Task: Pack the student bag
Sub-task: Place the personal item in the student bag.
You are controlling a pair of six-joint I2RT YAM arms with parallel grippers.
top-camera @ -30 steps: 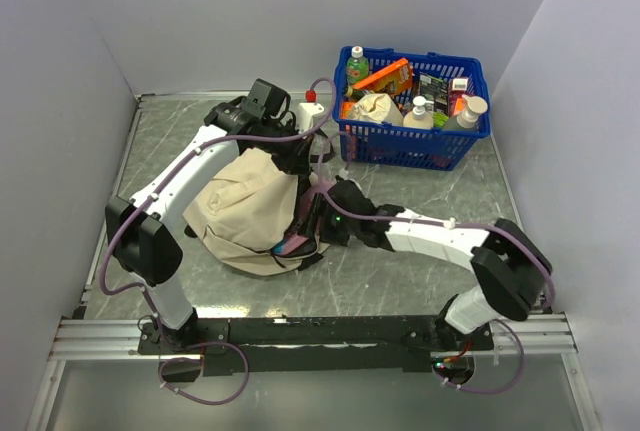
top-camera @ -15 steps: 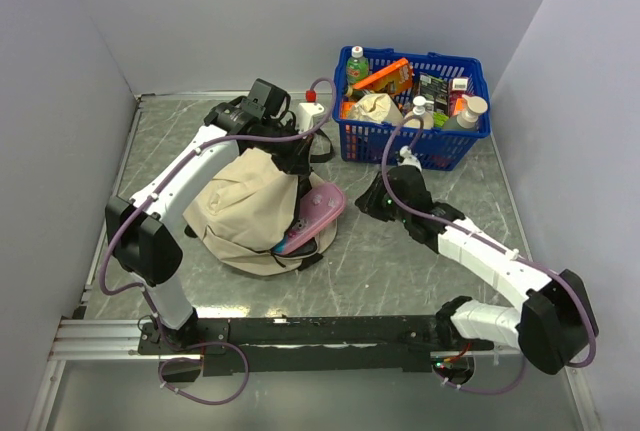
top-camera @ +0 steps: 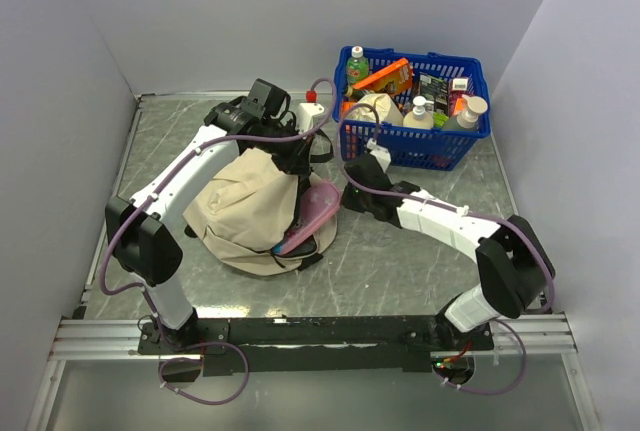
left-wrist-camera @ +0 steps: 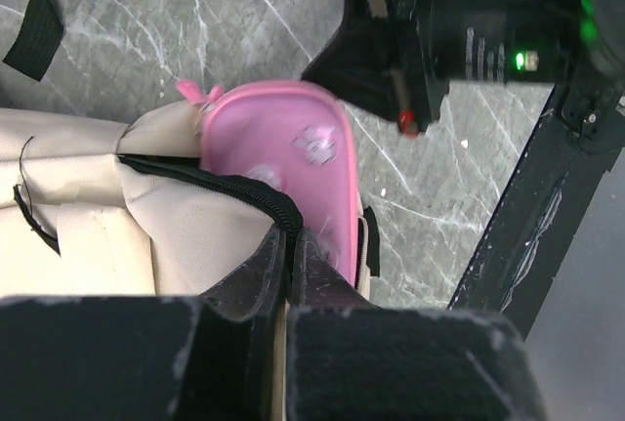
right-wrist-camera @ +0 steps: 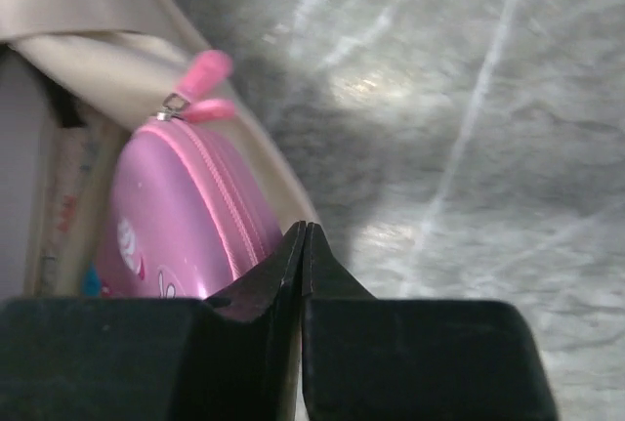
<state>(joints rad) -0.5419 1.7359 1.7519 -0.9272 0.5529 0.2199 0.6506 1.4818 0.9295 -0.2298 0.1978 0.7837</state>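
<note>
I will move the bag's zipper edge over the pencil case [top-camera: 318, 206] with my left gripper next and release it, because the pencil case is to my left gripper's right in the top view.
The student bag [top-camera: 245, 213] lies on its side left of the table's middle, beige, with its black-zippered mouth facing right. My left gripper [top-camera: 300, 167] is shut on the bag's zipper edge [left-wrist-camera: 256, 194] and holds the mouth up. A pink pencil case [top-camera: 318, 206] sticks halfway out of the mouth, its far end in the air. My right gripper [top-camera: 346, 194] is shut with nothing between its fingers, its tips [right-wrist-camera: 305, 231] right beside the pencil case [right-wrist-camera: 181, 221]. In the left wrist view the pencil case [left-wrist-camera: 288, 162] lies just beyond the left gripper [left-wrist-camera: 291, 237].
A blue plastic basket [top-camera: 415, 141] full of bottles and packets stands at the back right. Grey walls close in the table on three sides.
My right gripper let go of the pencil case at the bag's mouth, swung off to the right, shut, and came back beside the case. The case now sticks out higher. The left arm held still.
</note>
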